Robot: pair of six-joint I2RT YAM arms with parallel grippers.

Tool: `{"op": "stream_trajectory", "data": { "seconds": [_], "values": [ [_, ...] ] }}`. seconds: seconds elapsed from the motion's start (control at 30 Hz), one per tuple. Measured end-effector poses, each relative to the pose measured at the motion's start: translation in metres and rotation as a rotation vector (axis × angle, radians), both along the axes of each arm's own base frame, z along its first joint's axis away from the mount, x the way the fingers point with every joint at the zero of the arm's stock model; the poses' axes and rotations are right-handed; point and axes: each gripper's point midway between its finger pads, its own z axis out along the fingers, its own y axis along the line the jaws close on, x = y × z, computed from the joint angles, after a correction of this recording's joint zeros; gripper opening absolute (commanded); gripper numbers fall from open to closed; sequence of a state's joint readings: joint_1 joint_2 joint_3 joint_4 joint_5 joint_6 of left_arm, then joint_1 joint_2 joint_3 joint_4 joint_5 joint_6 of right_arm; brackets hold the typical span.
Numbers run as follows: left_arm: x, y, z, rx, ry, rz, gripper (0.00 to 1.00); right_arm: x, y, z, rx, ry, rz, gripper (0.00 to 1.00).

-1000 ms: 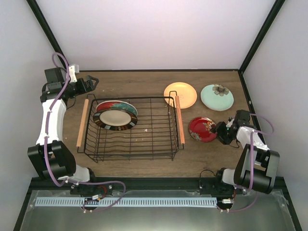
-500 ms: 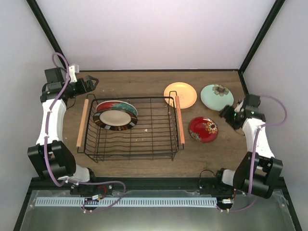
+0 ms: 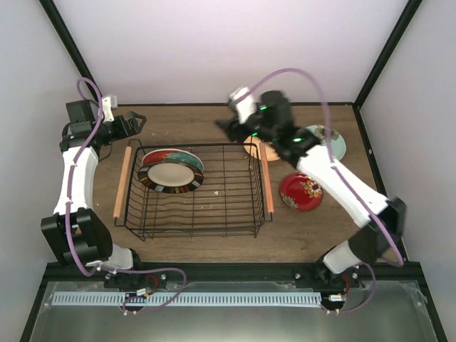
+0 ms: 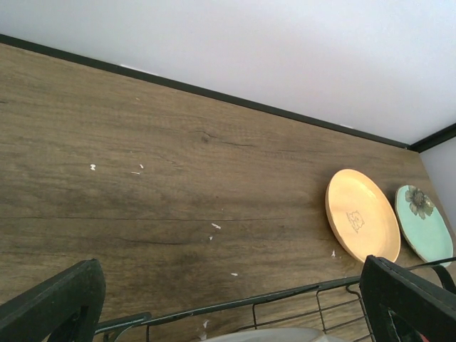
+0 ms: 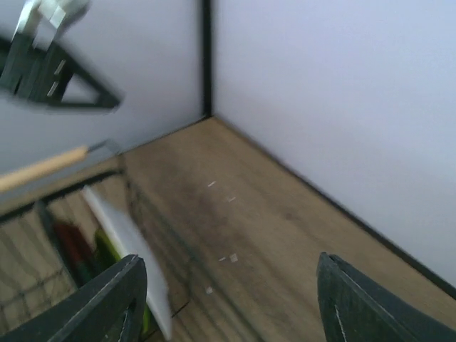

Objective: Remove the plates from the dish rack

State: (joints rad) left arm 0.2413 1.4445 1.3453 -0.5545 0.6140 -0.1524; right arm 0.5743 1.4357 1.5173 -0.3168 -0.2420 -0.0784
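Observation:
My right gripper moves down and back onto the cream plate's dark rim (image 3: 196, 172) next, as that plate stands below it and to its left in the top view.
The dish rack (image 3: 235, 203) is a black wire basket with wooden handles. At its left end stand a red-and-teal plate (image 3: 171, 156) and a cream dark-rimmed plate (image 3: 171, 176). In the right wrist view their edges show blurred, a pale one (image 5: 128, 239) with a lime green plate (image 5: 107, 253) behind it. A red floral plate (image 3: 300, 191), a yellow-orange plate (image 3: 278, 148) and a mint plate (image 3: 335, 144) lie on the table right of the rack. My right gripper (image 3: 224, 127) is open and empty above the rack's far right corner. My left gripper (image 3: 135, 122) is open and empty beyond the rack's far left corner.
My right arm (image 3: 328, 171) reaches across the yellow-orange and mint plates and hides part of each. The left wrist view shows the rack's far wire rim (image 4: 285, 298), the yellow-orange plate (image 4: 362, 222) and the mint plate (image 4: 424, 222). White walls enclose the wooden table (image 3: 192, 121).
My right arm has swung from the table's right side beside the red floral plate up and left to the rack's far right corner. My left arm has not moved.

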Motion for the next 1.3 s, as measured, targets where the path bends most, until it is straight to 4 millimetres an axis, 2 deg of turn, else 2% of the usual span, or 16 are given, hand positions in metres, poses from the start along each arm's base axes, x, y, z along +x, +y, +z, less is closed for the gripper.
{"op": "stream_trajectory", "data": {
  "seconds": [0.07,0.13,0.23,0.27,0.33,0.5,0.63,0.77,0.97,1.1,1.3],
  "values": [
    [0.0,0.0,0.0,0.001,0.0,0.0,1.0,-0.008,0.051,-0.037,-0.099,-0.007,0.11,0.67],
    [0.0,0.0,0.001,0.005,-0.003,0.001,1.0,-0.021,0.091,-0.077,-0.185,0.008,0.206,0.67],
    [-0.002,0.0,0.004,0.011,-0.013,0.001,1.0,-0.042,0.127,-0.12,-0.277,0.015,0.308,0.67],
    [-0.004,0.0,0.006,0.014,-0.018,0.002,1.0,-0.046,0.133,-0.128,-0.295,0.013,0.328,0.67],
    [-0.007,-0.001,0.008,0.019,-0.025,0.0,1.0,-0.05,0.14,-0.135,-0.31,-0.005,0.35,0.67],
    [-0.01,-0.001,0.01,0.033,-0.037,-0.006,1.0,-0.046,0.145,-0.125,-0.29,-0.066,0.361,0.66],
    [-0.01,-0.001,0.009,0.039,-0.039,-0.008,1.0,-0.049,0.154,-0.125,-0.286,-0.089,0.393,0.65],
    [-0.01,-0.001,0.007,0.039,-0.035,-0.009,1.0,-0.057,0.172,-0.137,-0.301,-0.089,0.443,0.64],
    [-0.011,-0.001,0.004,0.039,-0.029,-0.01,1.0,-0.066,0.194,-0.168,-0.339,-0.062,0.497,0.62],
    [-0.011,-0.001,0.004,0.04,-0.029,-0.011,1.0,-0.064,0.2,-0.183,-0.361,-0.045,0.503,0.53],
    [-0.011,-0.001,0.004,0.043,-0.03,-0.013,1.0,-0.051,0.207,-0.196,-0.415,-0.084,0.468,0.3]
  ]
}}
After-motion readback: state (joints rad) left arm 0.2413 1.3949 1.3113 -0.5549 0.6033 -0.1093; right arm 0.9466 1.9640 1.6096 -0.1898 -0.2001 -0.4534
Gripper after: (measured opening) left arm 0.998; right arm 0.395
